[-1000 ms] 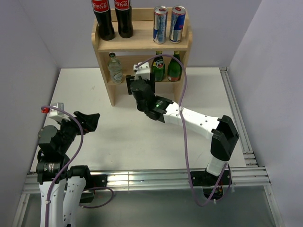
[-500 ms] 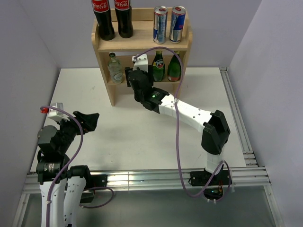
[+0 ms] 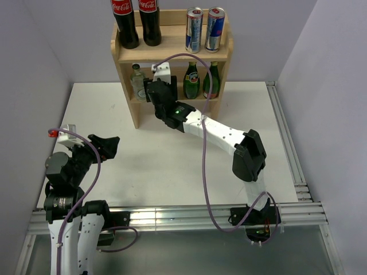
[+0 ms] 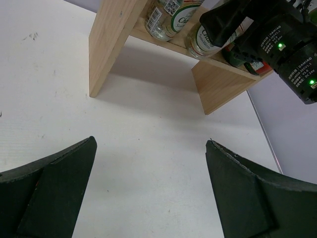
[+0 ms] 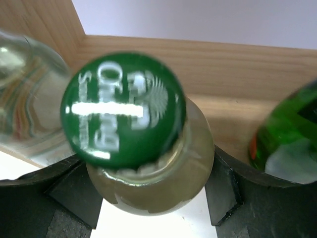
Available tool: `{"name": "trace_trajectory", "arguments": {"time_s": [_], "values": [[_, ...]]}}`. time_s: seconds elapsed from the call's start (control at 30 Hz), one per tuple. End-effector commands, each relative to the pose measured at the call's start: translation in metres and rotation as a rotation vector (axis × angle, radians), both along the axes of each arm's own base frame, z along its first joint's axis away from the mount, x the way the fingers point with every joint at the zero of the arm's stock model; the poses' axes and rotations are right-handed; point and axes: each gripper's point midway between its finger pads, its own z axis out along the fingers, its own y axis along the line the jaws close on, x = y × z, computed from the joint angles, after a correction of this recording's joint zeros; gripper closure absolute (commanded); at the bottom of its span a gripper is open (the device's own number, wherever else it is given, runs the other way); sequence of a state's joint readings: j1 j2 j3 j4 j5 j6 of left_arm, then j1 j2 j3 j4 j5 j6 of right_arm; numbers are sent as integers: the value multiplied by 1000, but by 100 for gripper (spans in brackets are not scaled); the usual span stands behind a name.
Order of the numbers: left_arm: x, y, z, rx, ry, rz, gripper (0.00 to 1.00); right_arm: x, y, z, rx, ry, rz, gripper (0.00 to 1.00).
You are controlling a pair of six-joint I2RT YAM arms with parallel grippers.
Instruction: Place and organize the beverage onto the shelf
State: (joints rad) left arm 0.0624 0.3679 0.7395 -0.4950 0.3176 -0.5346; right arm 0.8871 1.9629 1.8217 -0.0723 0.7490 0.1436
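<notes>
The space on the lower level's bare board (image 5: 229, 128) is just outward of my gripper. My right gripper should next move outward and let go of the clear bottle there.
The wooden shelf (image 3: 172, 52) stands at the table's far edge. Two silver-blue-red cans (image 3: 204, 30) stand on its top tier. On the lower tier stand one clear glass bottle (image 3: 138, 82) at the left and two green glass bottles (image 3: 201, 81) at the right. My right gripper (image 3: 156, 94) reaches into the lower tier between them. It is shut on a second clear bottle with a green cap (image 5: 124, 111), held upright. That bottle also shows in the left wrist view (image 4: 202, 42). My left gripper (image 3: 109, 146) is open and empty, high over the table at the near left (image 4: 151, 144).
Two tall cola bottles (image 3: 137, 23) stand on the left of the top tier. In the right wrist view the standing clear bottle (image 5: 25, 99) is close on the left, a green bottle (image 5: 292, 134) close on the right, the shelf's back wall (image 5: 198, 54) behind.
My right arm has stretched forward and to the left, carrying the clear bottle from in front of the shelf into the lower tier beside the other clear bottle. The left arm has not moved.
</notes>
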Motion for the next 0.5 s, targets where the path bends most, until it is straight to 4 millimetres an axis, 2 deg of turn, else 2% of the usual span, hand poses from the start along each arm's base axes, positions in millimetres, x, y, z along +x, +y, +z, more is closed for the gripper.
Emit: {"name": "trace_trajectory", "arguments": {"time_s": [0.0, 0.03, 0.27, 0.47], "values": [[-1, -1, 10, 20, -52, -12, 1, 10, 1, 77, 187, -146, -22, 100], [0, -1, 9, 20, -50, -12, 1, 12, 2, 81, 197, -152, -21, 100], [0, 0, 9, 20, -49, -7, 1, 18, 11, 70, 197, -138, -15, 100], [0, 0, 9, 20, -50, -7, 1, 21, 10, 66, 181, -137, -23, 100]]}}
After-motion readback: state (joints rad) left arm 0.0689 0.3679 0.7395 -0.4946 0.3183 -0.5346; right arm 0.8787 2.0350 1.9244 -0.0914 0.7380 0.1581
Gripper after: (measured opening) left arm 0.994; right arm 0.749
